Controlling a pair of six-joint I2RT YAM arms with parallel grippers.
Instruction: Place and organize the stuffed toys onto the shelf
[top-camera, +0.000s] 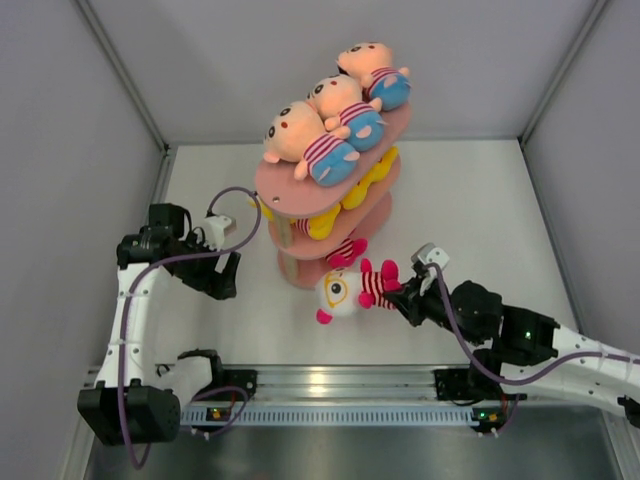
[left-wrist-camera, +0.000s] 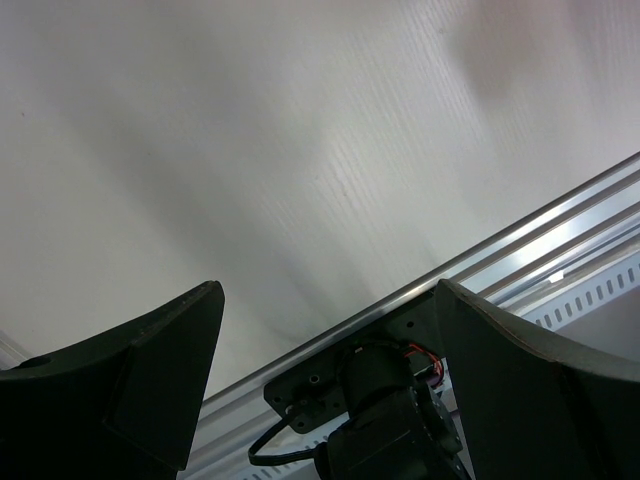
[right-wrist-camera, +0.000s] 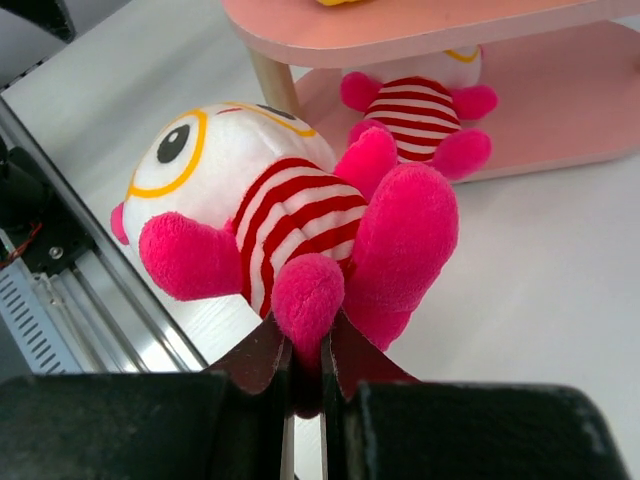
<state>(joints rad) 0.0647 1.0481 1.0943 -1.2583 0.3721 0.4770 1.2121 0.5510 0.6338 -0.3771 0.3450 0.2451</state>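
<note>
I should next take the white-faced pink toy outward with my right gripper, then in toward the shelf (top-camera: 290, 190) to release it, since the bottom level's empty far part (top-camera: 376, 214) lies outward.
The salmon-pink shelf (top-camera: 290, 190) stands at the table's middle. Three peach-headed stuffed toys (top-camera: 300, 135) lie in a row on its top tier. Yellow toys (top-camera: 365, 185) fill the middle tier, and a pink striped toy (right-wrist-camera: 420, 115) sits on the bottom tier (right-wrist-camera: 560, 110). A pink toy with a white face (top-camera: 345, 292) hangs in the air just in front of the shelf. My right gripper (right-wrist-camera: 308, 350) is shut on one pink leg of this toy (right-wrist-camera: 270, 210). Left of the shelf, my left gripper (top-camera: 222, 275) is open and holds nothing; its wrist view shows bare table, the aluminium rail and a motor between the fingers (left-wrist-camera: 150, 370).
An aluminium rail (top-camera: 330, 380) runs along the near edge, with both arm bases on it. The left arm's base motor (left-wrist-camera: 390, 410) sits under the left gripper. Grey walls close in the table on the left, the right and the back.
</note>
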